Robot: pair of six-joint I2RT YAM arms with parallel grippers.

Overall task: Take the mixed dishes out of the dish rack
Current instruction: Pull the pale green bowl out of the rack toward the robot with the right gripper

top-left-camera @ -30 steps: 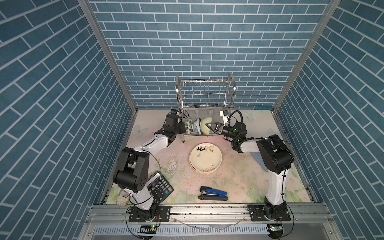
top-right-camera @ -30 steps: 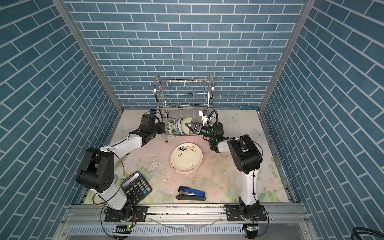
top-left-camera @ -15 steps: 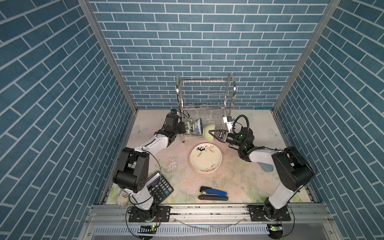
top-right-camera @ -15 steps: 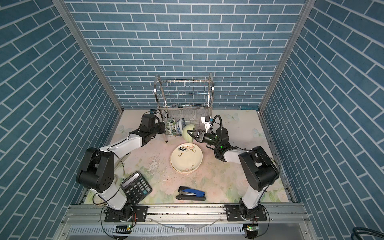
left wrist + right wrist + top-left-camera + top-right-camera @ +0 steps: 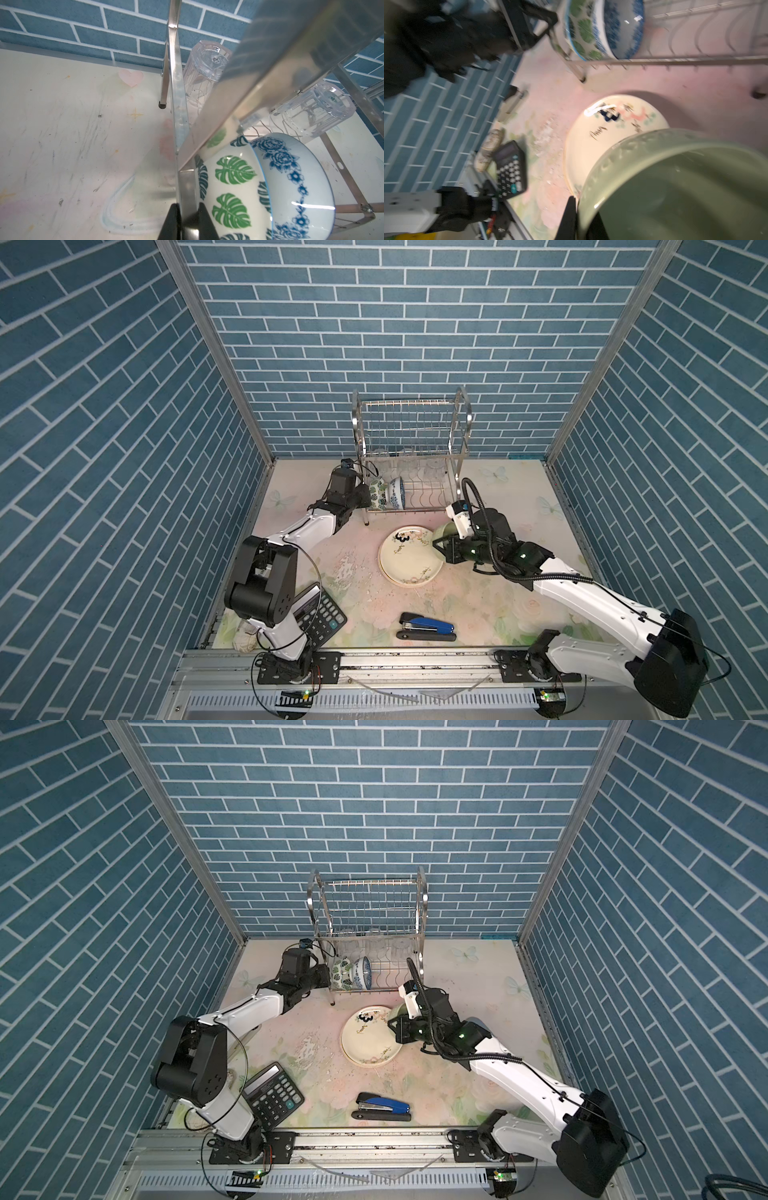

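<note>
I need to move my right gripper away from the plate and down to the bare tabletop beside the plate and release there, because the pale green bowl [image 5: 442, 531] sticks out over the plate's edge.
The steel dish rack [image 5: 411, 423] [image 5: 370, 903] stands at the back wall. My left gripper [image 5: 361, 499] [image 5: 188, 209] is shut on its left side frame bar. A green-leaf bowl [image 5: 377, 495] [image 5: 230, 187] and a blue-patterned bowl [image 5: 395, 493] [image 5: 291, 176] stand on edge in its lower shelf. Clear tumblers [image 5: 205, 62] sit upside down behind them. My right gripper [image 5: 442, 545] [image 5: 580, 212] is shut on the rim of the pale green bowl [image 5: 442, 531] [image 5: 685, 187], out in front of the rack and over the right edge of the cream floral plate [image 5: 409, 556] [image 5: 370, 1036].
A black calculator [image 5: 320, 614] [image 5: 272, 1094] lies front left beside the left arm's base. A blue stapler [image 5: 428, 627] [image 5: 382, 1108] lies front centre. A cream lump [image 5: 245, 639] sits at the front left corner. Brick walls close three sides.
My right gripper has drawn the pale green bowl out of the rack and forward, to above the plate's right edge. The left gripper has stayed on the rack frame.
</note>
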